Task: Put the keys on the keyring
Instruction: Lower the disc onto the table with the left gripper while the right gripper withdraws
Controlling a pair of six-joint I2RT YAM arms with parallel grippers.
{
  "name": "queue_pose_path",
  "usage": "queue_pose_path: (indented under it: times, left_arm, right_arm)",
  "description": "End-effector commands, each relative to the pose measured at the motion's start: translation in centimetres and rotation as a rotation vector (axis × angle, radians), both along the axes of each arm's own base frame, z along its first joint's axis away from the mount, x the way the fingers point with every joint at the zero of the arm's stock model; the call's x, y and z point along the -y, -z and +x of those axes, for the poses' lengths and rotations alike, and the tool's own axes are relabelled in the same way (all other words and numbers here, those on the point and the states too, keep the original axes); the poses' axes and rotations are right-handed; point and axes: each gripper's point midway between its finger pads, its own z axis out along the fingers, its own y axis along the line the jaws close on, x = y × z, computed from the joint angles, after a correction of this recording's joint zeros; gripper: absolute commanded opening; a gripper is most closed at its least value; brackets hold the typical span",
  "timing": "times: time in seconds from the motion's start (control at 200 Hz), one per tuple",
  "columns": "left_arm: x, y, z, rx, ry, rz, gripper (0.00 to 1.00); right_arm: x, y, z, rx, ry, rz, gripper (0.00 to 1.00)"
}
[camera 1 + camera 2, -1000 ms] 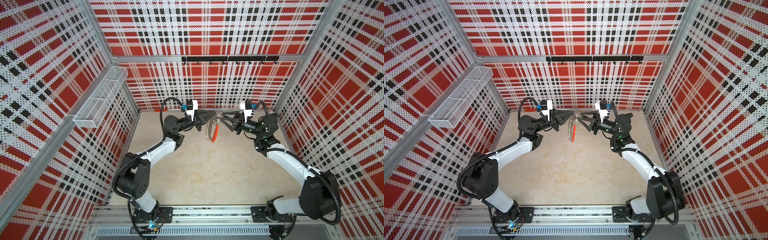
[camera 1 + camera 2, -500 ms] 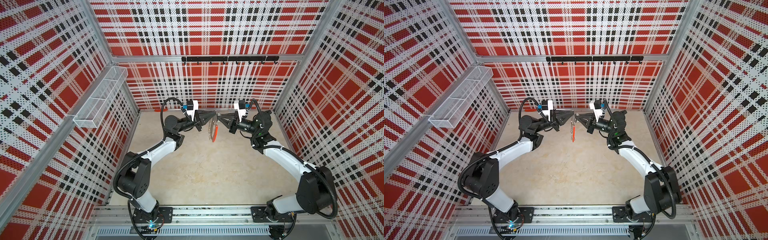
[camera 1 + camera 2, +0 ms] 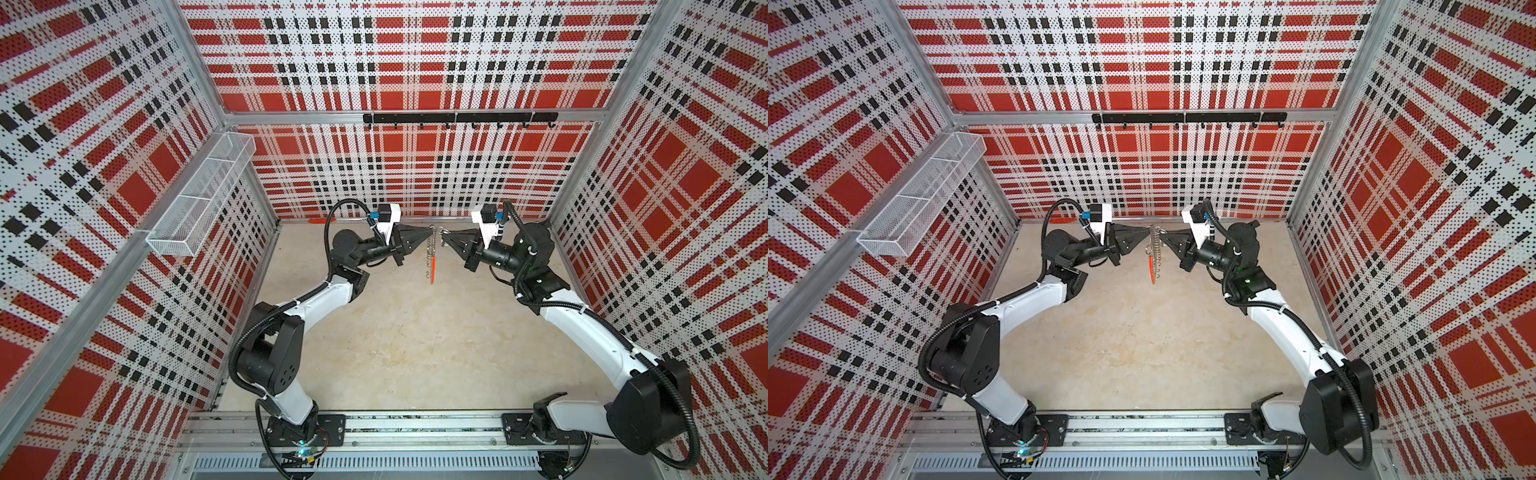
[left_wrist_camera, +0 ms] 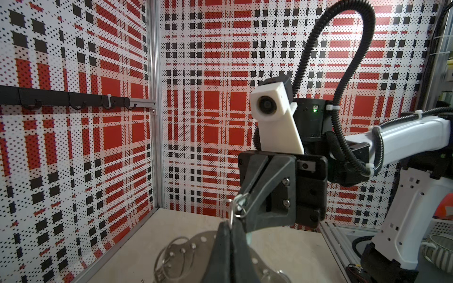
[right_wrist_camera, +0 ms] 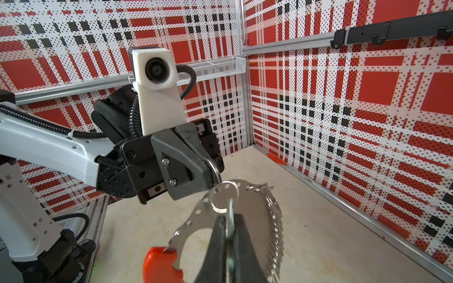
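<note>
Since the keyring (image 3: 431,253) hangs raised from its wire clip, I will lower my left gripper and tip it toward the open beige floor, which lies below it, and release.
The keyring (image 3: 431,253) (image 3: 1155,249) hangs edge-on between both grippers in both top views, its orange-red segment (image 3: 433,270) lowest. The right wrist view shows its flat holed ring (image 5: 247,215), clips along one rim, and the orange-red segment (image 5: 160,265). My left gripper (image 3: 428,238) (image 5: 212,180) (image 4: 230,226) is shut on a wire clip at the keyring's top. My right gripper (image 3: 446,241) (image 4: 241,204) (image 5: 229,220) is shut on a thin silver piece beside it. A pale mint-green sliver (image 4: 248,237) shows at those jaws, so I take this for the keys; most is hidden.
A white wire basket (image 3: 199,199) hangs on the left wall. A black hook rail (image 3: 457,118) runs along the back wall. A small orange-red strip (image 3: 316,221) (image 5: 275,158) lies at the foot of the back wall. The beige floor (image 3: 415,353) lies beneath the raised grippers.
My right gripper has moved left to the top of the keyring and its jaws, open a second ago, have shut. The left gripper has moved slightly right with the keyring, which has turned.
</note>
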Motion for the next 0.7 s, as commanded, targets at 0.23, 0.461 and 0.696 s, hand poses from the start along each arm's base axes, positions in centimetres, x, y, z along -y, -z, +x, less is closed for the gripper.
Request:
queue_pose_path:
  times: [0.23, 0.461, 0.696]
  left_arm:
    - [0.0, 2.6, 2.6, 0.048, -0.186, 0.131, 0.0]
    - [3.2, 6.9, 4.0, 0.051, -0.312, 0.313, 0.0]
    - [10.5, 8.0, 4.1, 0.072, -0.238, 0.31, 0.02]
  right_arm:
    - [4.6, 2.8, 2.1, 0.011, 0.3, -0.051, 0.37]
    - [11.3, 6.7, 4.7, -0.053, 0.718, -0.003, 0.52]
    - [20.0, 11.8, 5.4, -0.22, 1.097, 0.088, 0.54]
